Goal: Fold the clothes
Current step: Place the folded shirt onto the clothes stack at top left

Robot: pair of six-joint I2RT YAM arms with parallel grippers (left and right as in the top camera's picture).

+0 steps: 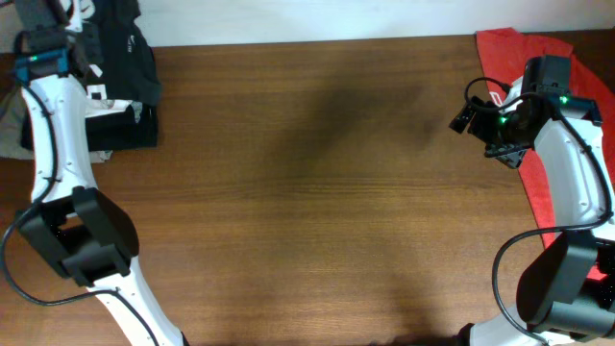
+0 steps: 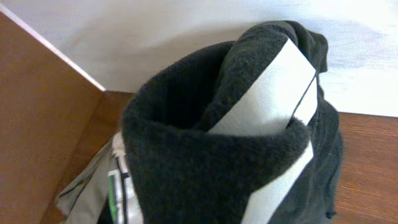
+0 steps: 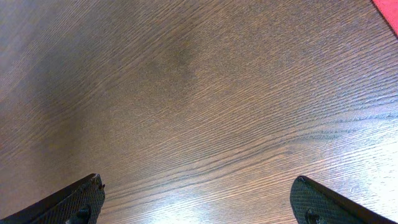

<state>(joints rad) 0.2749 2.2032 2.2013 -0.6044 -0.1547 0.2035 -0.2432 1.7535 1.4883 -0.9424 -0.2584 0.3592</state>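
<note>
My left gripper needs to draw the raised edge to the left in the overhead view next, over the white garment's uncovered side (image 1: 13,123) (image 2: 93,190), and release it, because the shirt stands bunched.
The black T-shirt (image 1: 130,48) with white lettering lies bunched at the table's far left corner. In the left wrist view it (image 2: 205,174) fills the middle of the frame, rising in a thick fold with white letter parts showing. My left gripper (image 1: 60,29) is at that pile; its fingers are hidden by the fabric, which is drawn up tight against the camera. My right gripper (image 1: 478,120) is open and empty, low over bare wood at the right, its two fingertips (image 3: 198,202) wide apart.
A white folded garment with a green-black stripe (image 2: 115,186) lies under the black shirt, also in the overhead view (image 1: 113,106). A red T-shirt (image 1: 509,43) lies along the right edge, its corner in the right wrist view (image 3: 390,7). The brown table (image 1: 307,192) spans between them.
</note>
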